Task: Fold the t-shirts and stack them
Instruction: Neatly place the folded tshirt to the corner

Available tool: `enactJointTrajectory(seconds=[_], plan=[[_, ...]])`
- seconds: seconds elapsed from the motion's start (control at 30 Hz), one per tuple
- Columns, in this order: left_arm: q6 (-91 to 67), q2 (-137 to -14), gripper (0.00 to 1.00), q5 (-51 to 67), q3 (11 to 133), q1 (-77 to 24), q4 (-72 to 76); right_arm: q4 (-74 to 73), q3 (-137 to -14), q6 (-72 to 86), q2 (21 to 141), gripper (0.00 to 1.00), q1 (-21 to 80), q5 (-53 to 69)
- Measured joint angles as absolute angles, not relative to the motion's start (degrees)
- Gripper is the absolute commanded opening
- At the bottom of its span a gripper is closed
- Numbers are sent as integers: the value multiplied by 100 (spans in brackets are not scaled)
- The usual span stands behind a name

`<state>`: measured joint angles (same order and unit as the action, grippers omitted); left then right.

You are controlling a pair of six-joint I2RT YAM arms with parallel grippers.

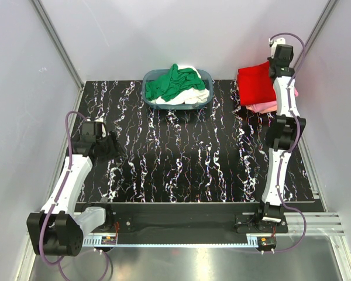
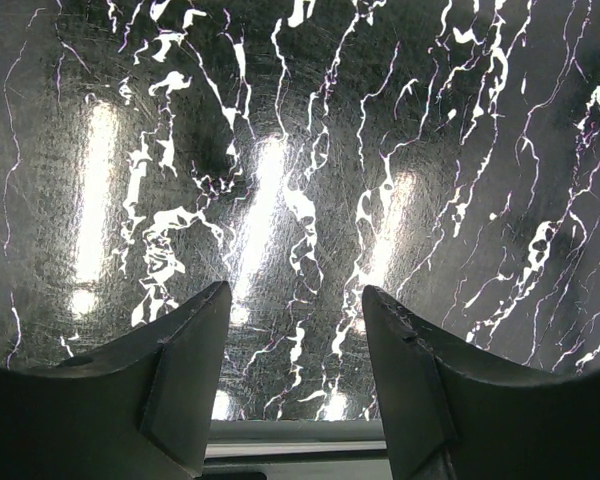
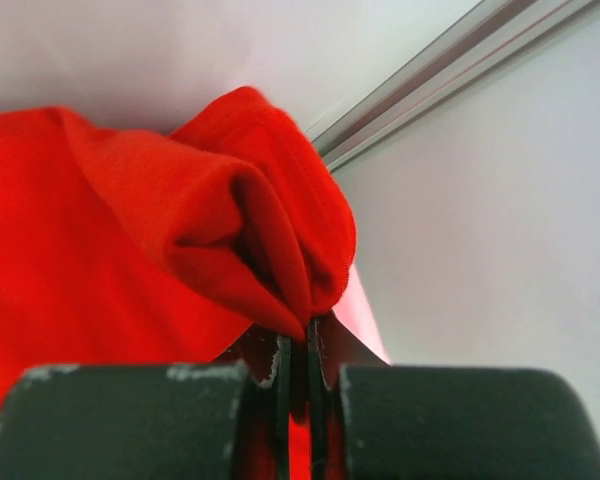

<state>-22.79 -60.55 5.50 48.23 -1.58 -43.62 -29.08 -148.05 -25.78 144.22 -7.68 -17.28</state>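
Pink is showing past the bunched edge of the red shirt, so I will pull my right gripper to the right in the top view, over the pink sliver, and let go of the red fold.
A bright red t-shirt lies folded at the back right of the table, on top of a pink one. My right gripper is at the red shirt's right edge, shut on a bunched fold of the red fabric; the jaws meet with cloth pinched between them. A sliver of pink shirt shows beside the fingers. A green t-shirt and a white one lie crumpled in the basket. My left gripper hovers low at the left of the table, open, nothing between its fingers.
The blue-grey basket stands at the back middle. A black marbled mat covers the table. White walls and metal frame rails close in the back and both sides, near the right gripper.
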Motion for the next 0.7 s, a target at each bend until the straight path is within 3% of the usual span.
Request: enactJointTrajectory(seconds=[0.23,0.3,0.37,0.4,0.5,0.7], plan=[[-2292,-6139,60,508,4823,-169,-4366,-1898,-14816,-2869,14820,1,-849,-2123],[-2292,-6152,60,495,4823,-169,-4366,-1597,-14822,-2886,14936,5,-908,-2224],[-2292,-6189,60,486,4823,-169,-4368,-1269,-14822,-2893,15071,20,-976,-2340],[-2292,-6206,60,482,4823,-169,-4368,-1094,-14816,-2899,15135,46,-1015,-2390],[-2292,-6226,60,469,4823,-178,-4370,-550,-14796,-2797,15308,100,-1144,-2663],[-2292,-6226,60,469,4823,-183,-4366,-82,-14577,-2292,15299,100,-1483,-2847]])
